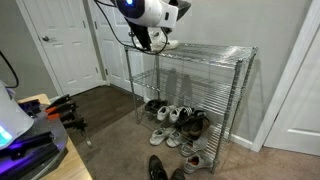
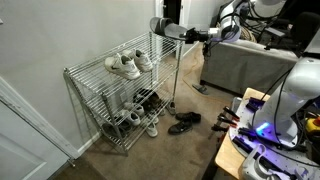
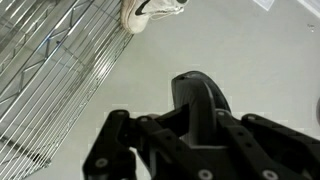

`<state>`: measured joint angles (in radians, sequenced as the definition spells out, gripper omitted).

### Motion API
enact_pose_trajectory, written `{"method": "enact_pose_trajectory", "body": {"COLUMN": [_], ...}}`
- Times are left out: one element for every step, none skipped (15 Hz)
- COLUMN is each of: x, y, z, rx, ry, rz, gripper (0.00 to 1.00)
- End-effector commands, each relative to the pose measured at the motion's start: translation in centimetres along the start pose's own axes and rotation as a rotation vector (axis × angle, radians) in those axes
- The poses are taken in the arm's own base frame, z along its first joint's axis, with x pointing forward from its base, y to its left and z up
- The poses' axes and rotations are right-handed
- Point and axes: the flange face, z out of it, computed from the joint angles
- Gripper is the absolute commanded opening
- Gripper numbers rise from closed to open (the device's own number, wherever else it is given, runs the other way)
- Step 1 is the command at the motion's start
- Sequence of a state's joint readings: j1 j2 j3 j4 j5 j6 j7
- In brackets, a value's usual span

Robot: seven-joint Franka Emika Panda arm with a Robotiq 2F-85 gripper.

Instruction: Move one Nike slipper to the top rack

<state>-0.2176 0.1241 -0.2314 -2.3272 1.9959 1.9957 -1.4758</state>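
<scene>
My gripper carries the slipper [image 1: 140,42] outward next and brings it down onto the end of the top rack, which is empty and away from the white sneakers.
My gripper [image 3: 190,120] is shut on the dark Nike slipper [image 3: 197,92], which stands on edge between the fingers in the wrist view. In both exterior views the gripper [image 1: 148,38] [image 2: 180,32] holds the slipper [image 1: 140,42] [image 2: 162,27] in the air at one end of the top rack [image 1: 212,52] [image 2: 92,78], about level with or just above it. The chrome wire shelf also shows at the left of the wrist view [image 3: 50,60]. White sneakers [image 1: 166,43] [image 2: 124,65] [image 3: 150,12] lie on the top rack.
Lower shelves hold several shoes [image 1: 178,118] [image 2: 135,112]. Black dress shoes [image 1: 157,168] [image 2: 183,123] lie on the floor in front. White doors [image 1: 68,45] stand beside the rack, a grey couch [image 2: 245,65] behind the arm, and a cluttered desk [image 1: 40,150] nearby.
</scene>
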Motion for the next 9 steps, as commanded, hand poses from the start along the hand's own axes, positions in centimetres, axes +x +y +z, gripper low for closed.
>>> {"method": "enact_pose_trajectory", "body": {"x": [2.8,3.6,4.3,5.0,5.7,6.4,7.0,7.7,8.3], "y": [3.6,4.3,5.1,5.9,6.6,7.4,8.2,9.2,10.4], "z": [6.3,7.7,9.0,10.1,11.1,11.9,12.4,12.9,13.3], "rx": [0.052,0.056,0.057,0.055,0.055,0.050,0.050,0.046,0.037], "ry": [0.025,0.029,0.029,0.034,0.034,0.035,0.033,0.035,0.035], "rz": [0.068,0.089,0.107,0.120,0.131,0.147,0.163,0.181,0.205], "gripper": [0.05,0.05,0.05,0.05,0.05,0.05,0.05,0.05,0.05]}}
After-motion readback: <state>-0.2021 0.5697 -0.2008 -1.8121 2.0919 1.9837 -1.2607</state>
